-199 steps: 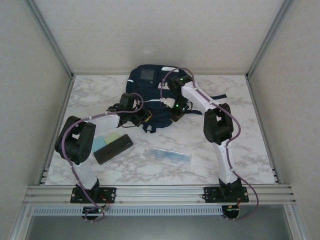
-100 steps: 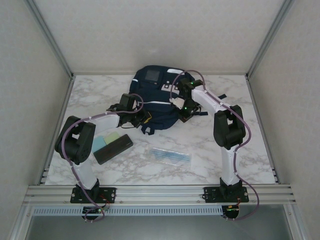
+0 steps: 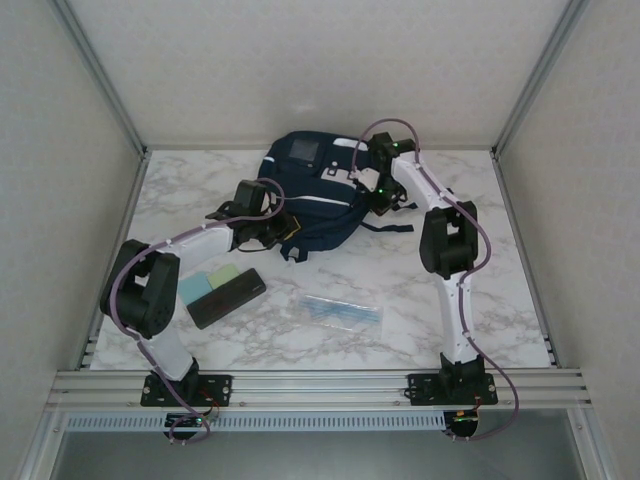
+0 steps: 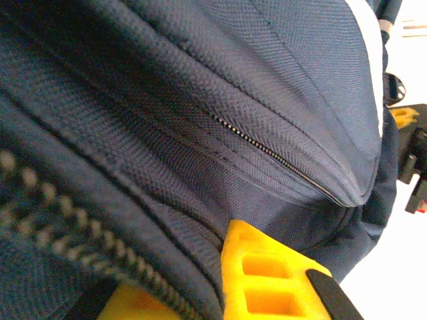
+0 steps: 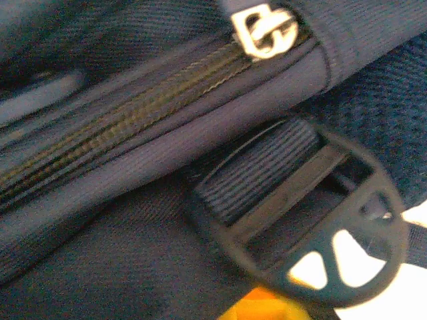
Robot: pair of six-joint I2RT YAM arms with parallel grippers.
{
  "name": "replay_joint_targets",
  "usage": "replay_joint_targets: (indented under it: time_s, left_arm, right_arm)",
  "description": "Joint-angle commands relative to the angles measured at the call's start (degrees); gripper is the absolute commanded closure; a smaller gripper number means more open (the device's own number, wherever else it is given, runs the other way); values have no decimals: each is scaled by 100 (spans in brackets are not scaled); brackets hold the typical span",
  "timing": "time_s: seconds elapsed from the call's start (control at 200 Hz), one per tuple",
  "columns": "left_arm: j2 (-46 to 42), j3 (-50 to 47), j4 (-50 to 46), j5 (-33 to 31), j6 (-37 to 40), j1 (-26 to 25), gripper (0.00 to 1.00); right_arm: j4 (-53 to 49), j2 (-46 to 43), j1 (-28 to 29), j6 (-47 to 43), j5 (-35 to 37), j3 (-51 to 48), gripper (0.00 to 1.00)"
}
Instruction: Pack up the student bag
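My left gripper holds the bag's near edge, so I should next move my right gripper toward the bag's middle and release the cloth beside the strap buckle (image 5: 313,213).
The student bag (image 3: 310,190), dark navy with white stripes and a grey patch, lies at the back middle of the table. My left gripper (image 3: 283,232) is at the bag's near-left edge. In the left wrist view its yellow fingers (image 4: 267,273) are shut on a fold of the bag's fabric (image 4: 167,133) beside a zipper. My right gripper (image 3: 380,200) is at the bag's right side, shut on its cloth. In the right wrist view a yellow fingertip (image 5: 267,308) shows under the fabric, close to a black strap buckle (image 5: 313,213) and a metal zipper pull (image 5: 263,30).
A black case (image 3: 227,297) and teal and green pads (image 3: 212,282) lie at the front left. A clear pouch of pens (image 3: 341,312) lies at the front middle. Metal frame posts and walls (image 3: 110,100) border the table.
The right gripper has moved a little back and to the right, dragging the bag's right side slightly with it. The left gripper followed a little toward the back.
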Motion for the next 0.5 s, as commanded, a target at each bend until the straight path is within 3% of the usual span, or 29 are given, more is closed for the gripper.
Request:
replay_joint_targets:
  time_s: [0.0, 0.275, 0.496]
  left_arm:
    - [-455, -20, -873, -55, 499, 180, 100]
    - [-747, -59, -1074, 2, 605, 206, 100]
    - [-615, 53, -850, 110, 561, 206, 100]
  right_arm:
    - [933, 318, -565, 509, 1279, 657, 100]
    - [1640, 498, -653, 1142, 1801, 747, 100]
    - [1801, -188, -628, 1798, 931, -56, 100]
